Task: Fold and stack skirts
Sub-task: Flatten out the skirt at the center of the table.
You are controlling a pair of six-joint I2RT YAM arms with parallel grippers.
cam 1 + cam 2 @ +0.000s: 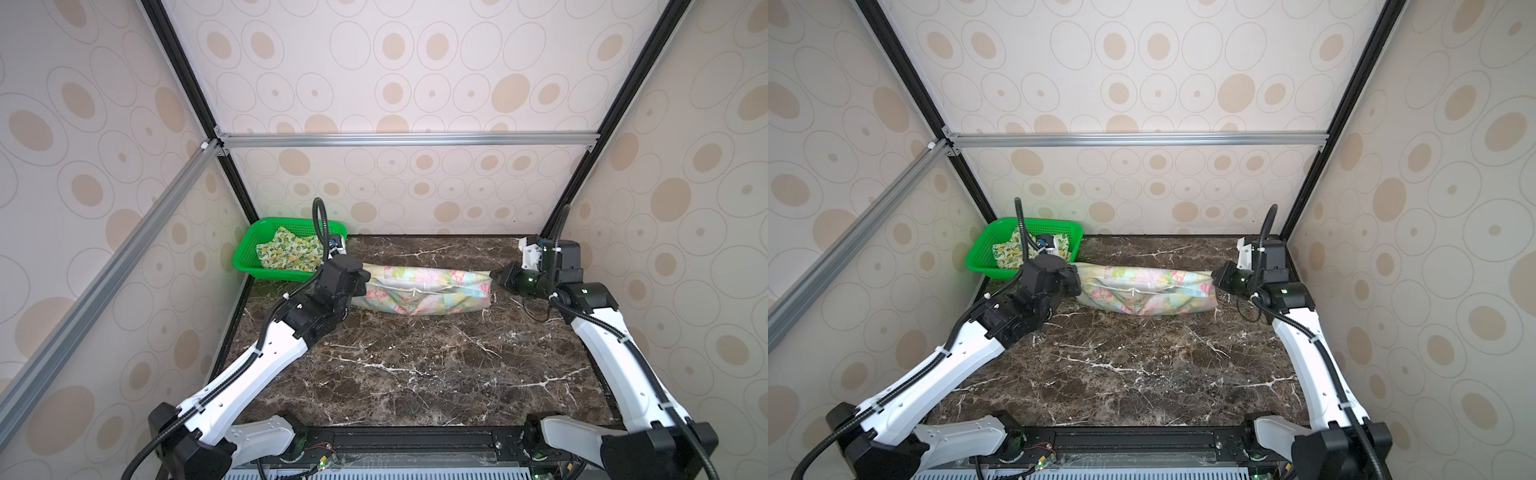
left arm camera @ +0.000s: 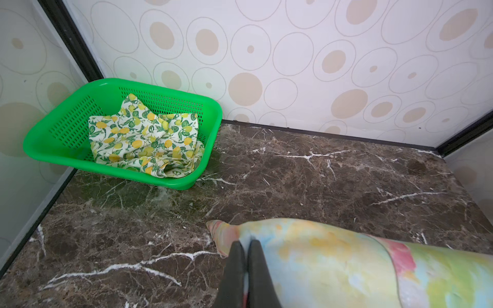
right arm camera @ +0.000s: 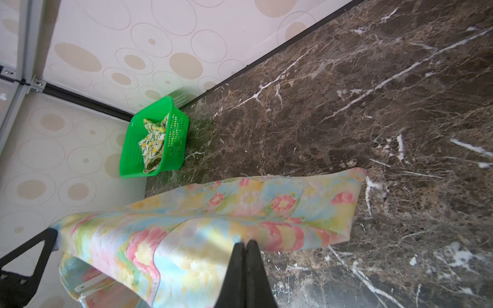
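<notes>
My left gripper draws its corner back and down onto the bare marble nearer my base next. It releases the corner there, as the sagging skirt has room to flatten.
The pastel blue-yellow skirt with pink flowers (image 1: 424,289) (image 1: 1148,291) hangs stretched between my two grippers above the back of the marble table, its lower part sagging onto the surface. My left gripper (image 1: 365,277) (image 2: 246,244) is shut on the skirt's left corner (image 2: 306,248). My right gripper (image 1: 493,275) (image 3: 245,244) is shut on its right corner (image 3: 186,240). The cream lemon-print skirt (image 1: 291,251) (image 2: 144,138) (image 3: 152,138) lies crumpled in the green basket (image 1: 245,257) (image 2: 53,144) (image 3: 128,160) at the back left corner.
The dark marble table (image 1: 415,365) (image 1: 1133,374) is walled in by patterned panels on three sides, with black frame posts in the back corners. An aluminium bar (image 1: 395,139) crosses the back wall higher up. Both arm bases sit at the front edge.
</notes>
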